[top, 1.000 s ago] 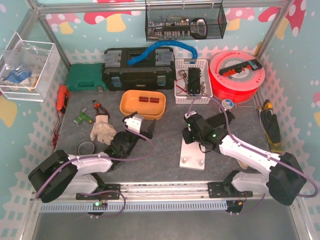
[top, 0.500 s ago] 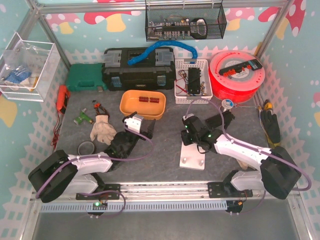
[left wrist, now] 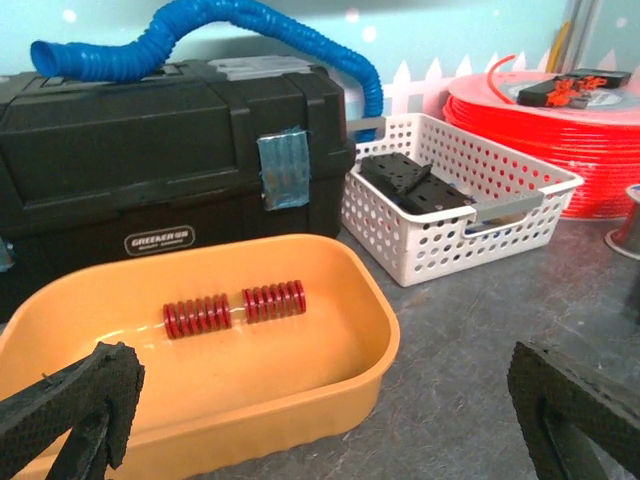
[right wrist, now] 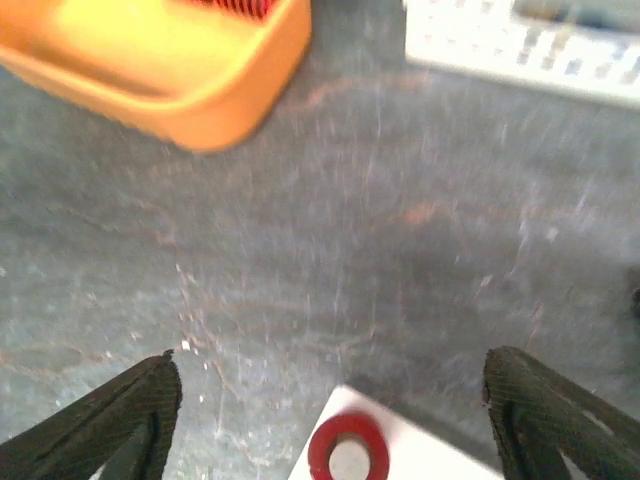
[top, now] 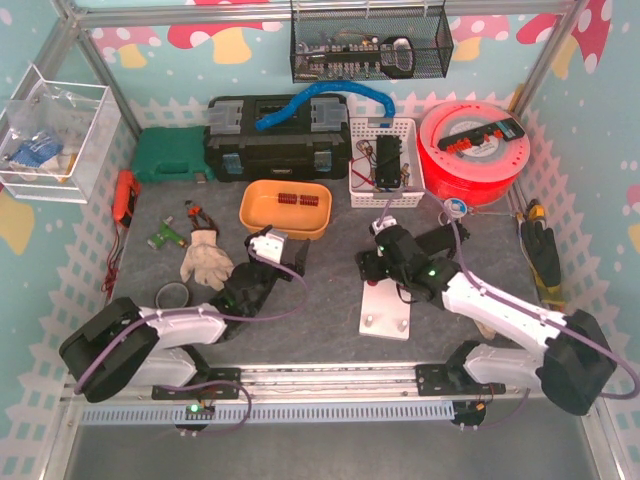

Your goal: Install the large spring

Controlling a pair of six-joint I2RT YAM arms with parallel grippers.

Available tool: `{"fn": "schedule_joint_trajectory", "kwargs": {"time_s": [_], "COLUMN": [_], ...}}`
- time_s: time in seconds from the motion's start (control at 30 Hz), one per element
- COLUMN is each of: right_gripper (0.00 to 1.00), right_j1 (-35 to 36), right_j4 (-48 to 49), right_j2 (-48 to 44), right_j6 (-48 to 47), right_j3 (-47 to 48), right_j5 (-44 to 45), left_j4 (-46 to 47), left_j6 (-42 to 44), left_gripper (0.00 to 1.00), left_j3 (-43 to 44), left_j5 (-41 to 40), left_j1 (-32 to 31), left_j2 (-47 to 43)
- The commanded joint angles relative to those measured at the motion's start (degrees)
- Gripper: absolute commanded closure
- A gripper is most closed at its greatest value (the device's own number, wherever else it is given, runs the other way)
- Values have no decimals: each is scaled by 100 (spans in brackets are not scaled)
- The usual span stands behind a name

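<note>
I need to move my left gripper outward over the orange tray next. It then needs to turn and go down astride the spring farther from the white basket [left wrist: 197, 316], which is flat on the tray's bottom.
In the right wrist view a red large spring [right wrist: 348, 455] shows end-on, seated round a metal peg at the far corner of the white plate [right wrist: 440, 465]. My right gripper [right wrist: 330, 375] stands open above it, one finger [right wrist: 110, 420] on each side, touching nothing. From above, the right gripper [top: 376, 264] covers that corner of the plate [top: 388, 318] and hides the spring. My left gripper [left wrist: 320, 385] is open and empty just in front of the orange tray [left wrist: 300, 400], where two more red springs [left wrist: 235, 308] lie. Seen from above, the left gripper [top: 268, 246] hovers near the tray [top: 262, 214].
A black toolbox [top: 275, 135] with a blue hose, a white basket [top: 385, 160] and a red filament spool [top: 475, 150] line the back. A glove [top: 205, 260] and a tape roll [top: 172, 296] lie at the left.
My right gripper has gone from shut to open and has drawn slightly back from the plate, leaving the red spring on its peg. The left arm has hardly moved.
</note>
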Motion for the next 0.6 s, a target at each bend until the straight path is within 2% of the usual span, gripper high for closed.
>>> {"fn": "schedule_joint_trajectory", "kwargs": {"time_s": [0.0, 0.1, 0.17, 0.23, 0.4, 0.57], "right_gripper": [14, 5, 2, 1, 2, 3], "right_j1": [22, 22, 22, 22, 22, 22], "right_j4": [157, 368, 548, 787, 1361, 1954], "right_j2": [-587, -859, -986, -1101, -1365, -1619], "right_j6": [-356, -685, -842, -973, -1087, -940], "right_j3": [373, 484, 526, 471, 71, -566], "right_j5": [553, 953, 1180, 1400, 1774, 1532], "left_j4": [-237, -706, -1382, -2075, -3348, -4520], "left_j6": [-319, -1034, -1715, -2483, -4032, -5201], "left_gripper": [1, 1, 1, 1, 1, 11], "left_j3": [235, 517, 856, 1275, 2196, 3259], "left_j5": [-299, -481, -400, -176, 965, 1094], "left_j1": [115, 380, 636, 964, 1911, 2145], "left_j2": [87, 119, 96, 112, 487, 1175]}}
